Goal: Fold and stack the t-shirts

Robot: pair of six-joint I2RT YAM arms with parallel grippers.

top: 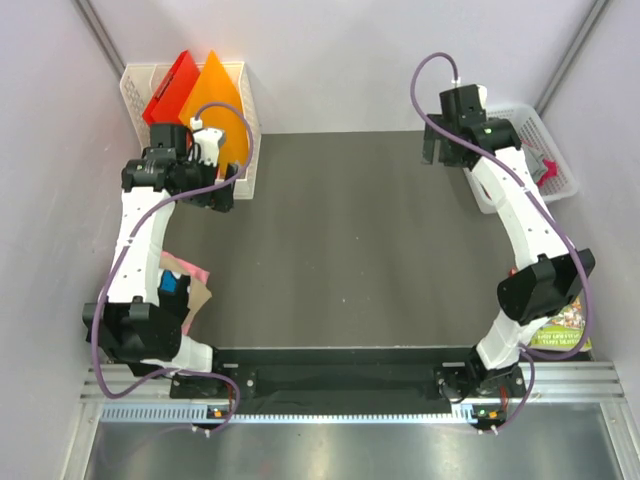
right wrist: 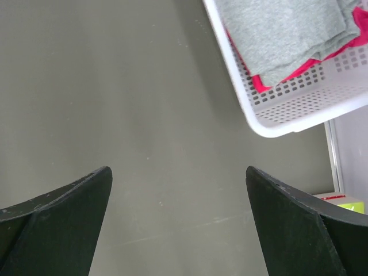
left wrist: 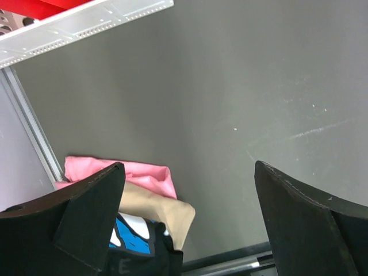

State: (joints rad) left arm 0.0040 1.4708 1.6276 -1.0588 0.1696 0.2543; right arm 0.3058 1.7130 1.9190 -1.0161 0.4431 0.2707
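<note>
I will next move my right gripper over the basket and down onto the grey t-shirt (top: 537, 163) (right wrist: 282, 34). It lies on top there, below the gripper and to its right in the top view.
A pile of folded cloth lies at the table's left edge under my left arm: a pink t-shirt (left wrist: 135, 171), a tan piece (left wrist: 169, 215), and a black t-shirt with blue-white print (left wrist: 135, 247). It shows in the top view (top: 190, 285) too. A grey t-shirt (right wrist: 282, 34) lies on bright pink cloth (right wrist: 299, 70) in the white basket (right wrist: 299, 100) at the right. My left gripper (left wrist: 190, 221) is open and empty over bare table, right of the pile. My right gripper (right wrist: 178, 221) is open and empty over bare table, left of the basket.
A white basket (top: 250, 130) at the back left holds a red folder (top: 170, 85) and an orange folder (top: 215, 95), close to my left gripper (top: 215, 192). A green book (top: 565, 330) lies by the right arm's base. My right gripper (top: 433, 150) hangs beside the right basket (top: 520, 108).
</note>
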